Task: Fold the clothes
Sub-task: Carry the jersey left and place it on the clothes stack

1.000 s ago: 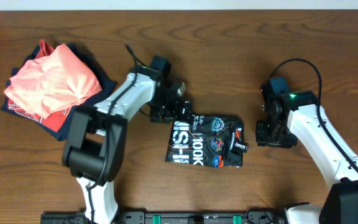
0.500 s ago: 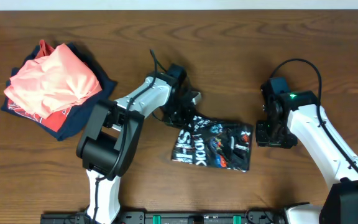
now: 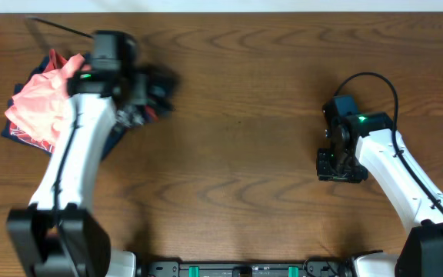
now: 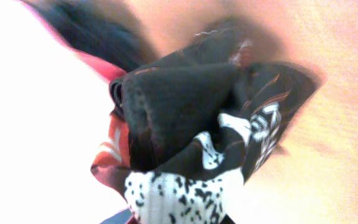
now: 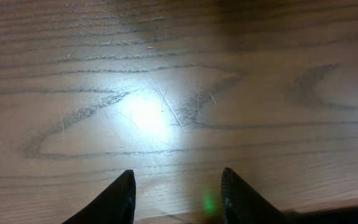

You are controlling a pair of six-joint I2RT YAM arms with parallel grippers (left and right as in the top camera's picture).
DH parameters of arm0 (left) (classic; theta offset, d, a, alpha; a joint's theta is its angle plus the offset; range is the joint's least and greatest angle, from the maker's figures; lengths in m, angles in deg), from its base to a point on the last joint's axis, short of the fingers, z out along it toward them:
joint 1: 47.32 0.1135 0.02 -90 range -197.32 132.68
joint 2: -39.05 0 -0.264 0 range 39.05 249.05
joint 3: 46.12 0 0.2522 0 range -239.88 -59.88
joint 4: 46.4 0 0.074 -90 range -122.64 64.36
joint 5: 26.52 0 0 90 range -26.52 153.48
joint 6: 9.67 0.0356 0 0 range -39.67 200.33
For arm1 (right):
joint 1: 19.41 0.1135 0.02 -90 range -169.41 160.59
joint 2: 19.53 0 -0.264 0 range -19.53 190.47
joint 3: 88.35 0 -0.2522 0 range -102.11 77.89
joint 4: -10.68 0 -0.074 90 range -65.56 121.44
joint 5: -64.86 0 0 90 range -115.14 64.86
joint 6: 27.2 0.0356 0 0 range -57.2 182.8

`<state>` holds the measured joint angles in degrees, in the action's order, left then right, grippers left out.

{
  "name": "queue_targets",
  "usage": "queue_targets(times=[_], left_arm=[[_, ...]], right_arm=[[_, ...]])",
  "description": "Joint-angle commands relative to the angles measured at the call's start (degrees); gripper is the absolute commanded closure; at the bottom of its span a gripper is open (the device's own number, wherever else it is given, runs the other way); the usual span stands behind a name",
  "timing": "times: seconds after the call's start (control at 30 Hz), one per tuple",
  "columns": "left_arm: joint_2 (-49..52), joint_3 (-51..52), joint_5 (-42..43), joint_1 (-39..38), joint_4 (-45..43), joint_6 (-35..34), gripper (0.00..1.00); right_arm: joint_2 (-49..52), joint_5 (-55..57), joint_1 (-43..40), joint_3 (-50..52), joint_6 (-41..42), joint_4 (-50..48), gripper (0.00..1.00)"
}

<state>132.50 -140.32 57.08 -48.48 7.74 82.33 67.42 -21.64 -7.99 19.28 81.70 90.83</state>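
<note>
I should next sweep my left gripper's jersey left in the overhead view and release it onto the pile's salmon-pink top (image 3: pixel 48 105) there.
The clothes, a black jersey (image 4: pixel 191 106) with thin orange lines and white lettering, hang bunched up right in front of the left wrist camera and hide the fingers. In the overhead view my left gripper (image 3: pixel 146 96) is a motion-blurred shape at the upper left, shut on the bunched jersey (image 3: pixel 160 85), beside the pile of folded garments. My right gripper (image 3: pixel 337 165) stays at the right side of the table, open over bare wood, with nothing between its fingertips (image 5: pixel 127 180).
A pile of folded garments (image 3: pixel 56 104), salmon-pink on top of red and navy, lies at the table's upper left, just under the left arm. Its red edge (image 4: pixel 107 155) shows beside the jersey. The table's far edge (image 3: pixel 283 11) runs along the top.
My left gripper has shut on the jersey and swept it fast from the table's middle to the upper left, beside the pile. The right arm has not moved.
</note>
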Motion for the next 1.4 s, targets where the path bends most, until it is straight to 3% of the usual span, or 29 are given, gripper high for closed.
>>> queue_targets(times=[0.0, 0.3, 0.43, 0.5, 0.57, 0.63, 0.73, 0.9, 1.1, 1.17, 1.3, 1.37], left_arm=[[-2.69, -1.22, -6.82, 5.29, -4.57, 5.31, 0.94], [-2.43, -1.22, -6.27, 19.32, -12.92, 5.40, 0.94], [-1.46, -1.22, -0.98, 25.16, -13.68, 3.04, 0.93], [-0.57, -1.16, 0.87, 27.61, -13.46, 2.10, 0.87], [0.55, -1.16, 1.31, 29.62, -13.42, 0.28, 0.66], [1.57, -1.14, 1.33, 31.19, -13.44, -1.29, 0.30], [2.14, -1.11, 2.01, 32.98, -13.49, -3.91, 0.02], [2.14, -1.11, 9.66, 33.73, -14.51, -4.09, 0.02], [2.12, -1.11, 24.59, 32.63, -16.06, -4.02, 0.02], [1.92, -1.11, 29.53, 31.80, -16.09, -4.02, 0.02], [1.29, -1.11, 37.79, 28.44, -16.06, -4.02, 0.02], [0.94, -1.11, 38.34, 25.18, -15.34, -3.98, 0.02]], right_arm=[[-0.76, 0.61, -0.17, -0.70, 0.76, 0.02, 0.57], [-0.76, 0.61, -0.17, -0.70, 0.76, 0.00, 0.57], [-0.76, 0.61, -0.17, -0.70, 0.76, -0.02, 0.56], [-0.76, 0.59, -0.17, -0.70, 0.76, -0.02, 0.56], [-0.76, 0.59, -0.22, -0.70, 0.76, 0.02, 0.56], [-0.76, 0.59, -0.28, -0.70, 0.76, 0.04, 0.55], [-0.76, 0.59, -0.28, -0.70, 0.76, 0.00, 0.54], [-0.76, 0.52, -0.26, -0.70, 0.83, -1.57, 0.48], [-0.76, -0.90, -0.26, -0.70, 0.83, -5.16, 0.41], [-0.76, -1.25, -0.26, -0.70, 0.81, -6.73, 0.32], [-0.76, -3.74, -0.22, -0.70, 0.79, -11.63, 0.01], [-0.74, -5.95, -0.22, -0.70, 0.76, -15.06, 0.01]])
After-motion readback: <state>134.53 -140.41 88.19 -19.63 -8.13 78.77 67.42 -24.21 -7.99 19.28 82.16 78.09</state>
